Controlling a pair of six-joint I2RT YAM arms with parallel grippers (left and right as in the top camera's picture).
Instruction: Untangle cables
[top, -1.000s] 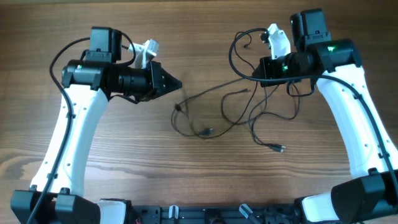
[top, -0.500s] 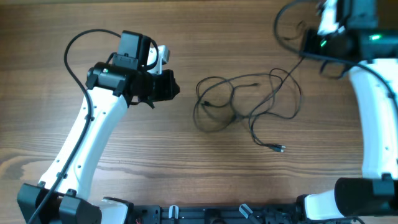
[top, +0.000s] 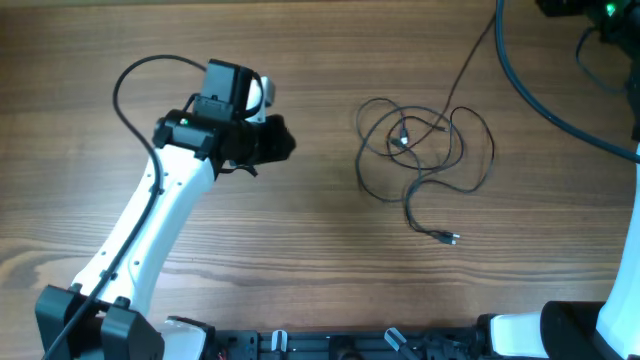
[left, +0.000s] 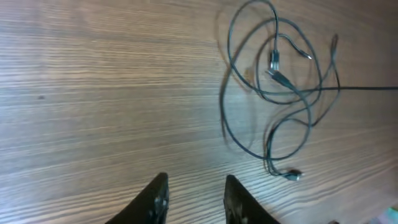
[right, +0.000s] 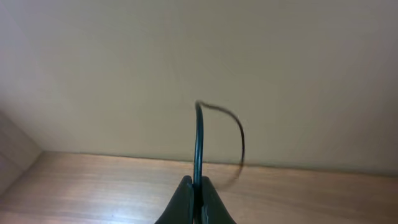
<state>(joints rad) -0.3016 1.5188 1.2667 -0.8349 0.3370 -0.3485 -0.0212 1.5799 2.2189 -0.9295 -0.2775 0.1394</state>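
Bare tabletop clear of the loops lies below my right gripper, to its right in the overhead view, so next my right gripper will lower there and release the cable.
The cables (top: 420, 150) lie in a tangle of thin black loops on the wood table, right of centre, with a plug end (top: 450, 238) trailing toward the front. One strand (top: 470, 60) rises from the tangle toward the top right. In the right wrist view my right gripper (right: 198, 183) is shut on a thin black cable (right: 199, 137), held high and facing a wall. In the overhead view this gripper is partly in frame, at the top edge near the right corner. My left gripper (top: 285, 140) is open and empty, left of the tangle. In the left wrist view its fingers (left: 196, 186) point at bare table, left of the cables (left: 280, 74).
The right arm's thick black cable (top: 530, 85) sweeps across the top right corner of the overhead view. The wooden table (top: 300, 240) fills the view. A black rail (top: 330, 345) runs along the front edge.
My right gripper has risen and moved off to the top right with a strand, dragging the tangle rightward. My left gripper has moved down.
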